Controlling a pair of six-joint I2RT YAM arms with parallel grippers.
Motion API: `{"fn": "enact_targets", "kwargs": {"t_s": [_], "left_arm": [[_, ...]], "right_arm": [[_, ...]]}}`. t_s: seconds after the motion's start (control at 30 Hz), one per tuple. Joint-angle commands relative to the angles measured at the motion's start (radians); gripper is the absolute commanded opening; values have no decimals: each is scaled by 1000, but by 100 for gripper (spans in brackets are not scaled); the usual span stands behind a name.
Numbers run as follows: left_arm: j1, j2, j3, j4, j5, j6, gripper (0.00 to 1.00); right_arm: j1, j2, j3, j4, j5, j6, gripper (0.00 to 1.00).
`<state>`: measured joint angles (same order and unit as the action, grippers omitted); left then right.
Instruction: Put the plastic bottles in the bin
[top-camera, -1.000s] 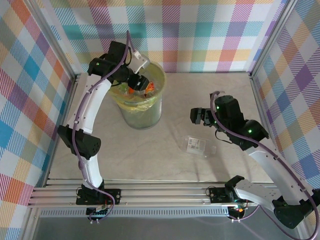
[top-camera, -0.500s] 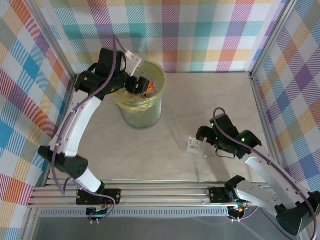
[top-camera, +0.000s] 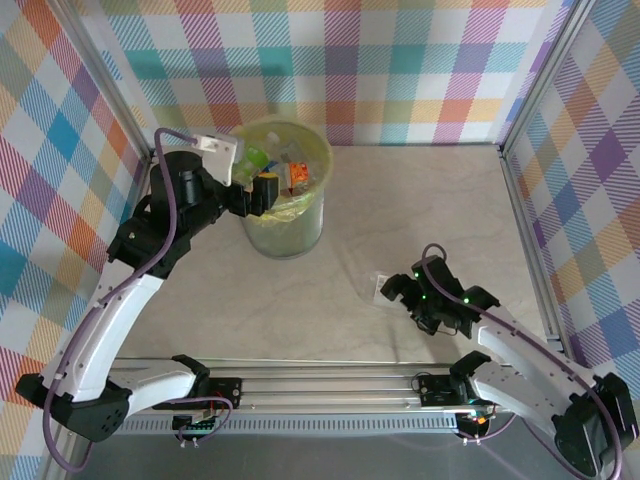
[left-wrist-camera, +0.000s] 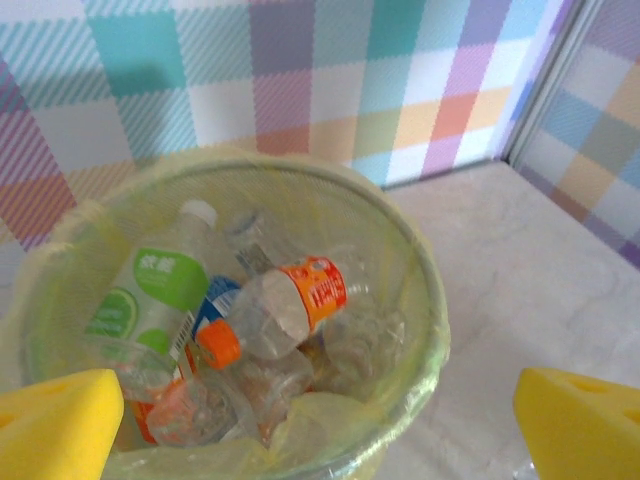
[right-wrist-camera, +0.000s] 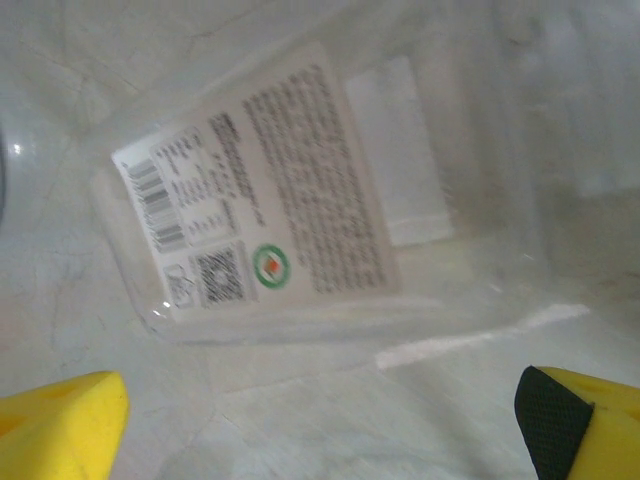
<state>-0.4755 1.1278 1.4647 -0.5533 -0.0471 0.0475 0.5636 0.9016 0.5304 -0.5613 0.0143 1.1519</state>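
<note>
The right gripper swings outward, turns and moves down around the flattened clear bottle (top-camera: 378, 290) (right-wrist-camera: 320, 200) next. The bottle lies below and beyond its fingers, crosswise to their opening.
The bin (top-camera: 300, 225), lined with a yellow bag, stands at the back left and holds several bottles. In the left wrist view its rim (left-wrist-camera: 432, 300) rings an orange-labelled bottle (left-wrist-camera: 288, 308) and a green-labelled bottle (left-wrist-camera: 150, 295). My left gripper (top-camera: 262, 192) hangs open at the bin's left rim; its yellow fingertips (left-wrist-camera: 55, 422) have nothing between them. A clear plastic bottle with a white label (right-wrist-camera: 270, 190) lies on the table (top-camera: 382, 287). My right gripper (top-camera: 402, 294) is low over it and open (right-wrist-camera: 320, 430), and the bottle lies just beyond its fingertips (right-wrist-camera: 585, 420).
The pale marble-look table (top-camera: 420, 200) is walled by checked panels on three sides. Metal posts stand at the back corners, and a rail (top-camera: 320, 385) runs along the near edge by the arm bases.
My left gripper has drawn back to the left from over the bin, and the orange-labelled bottle now lies inside it. My right arm has swung down to the clear bottle.
</note>
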Motion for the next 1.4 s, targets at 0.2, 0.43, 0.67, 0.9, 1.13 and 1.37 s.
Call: {"fn": "enact_targets", "kwargs": {"t_s": [0.2, 0.43, 0.67, 0.9, 1.13, 1.37], "left_arm": [[-5, -6, -31, 66, -63, -34, 100], [-4, -43, -87, 97, -94, -57, 100], [-5, -37, -80, 86, -104, -86, 100], [-4, -33, -75, 80, -122, -89, 100], [-5, -37, -77, 67, -127, -90, 100], [-5, -33, -71, 58, -123, -85, 100]], "right_arm": [[-146, 263, 89, 288, -45, -152, 100], [-197, 519, 298, 276, -108, -281, 100], [-139, 637, 462, 33, 25, -334, 100], [-101, 683, 477, 18, 39, -319, 100], [-74, 797, 556, 1, 69, -316, 100], [-61, 891, 595, 8, 89, -318, 100]]}}
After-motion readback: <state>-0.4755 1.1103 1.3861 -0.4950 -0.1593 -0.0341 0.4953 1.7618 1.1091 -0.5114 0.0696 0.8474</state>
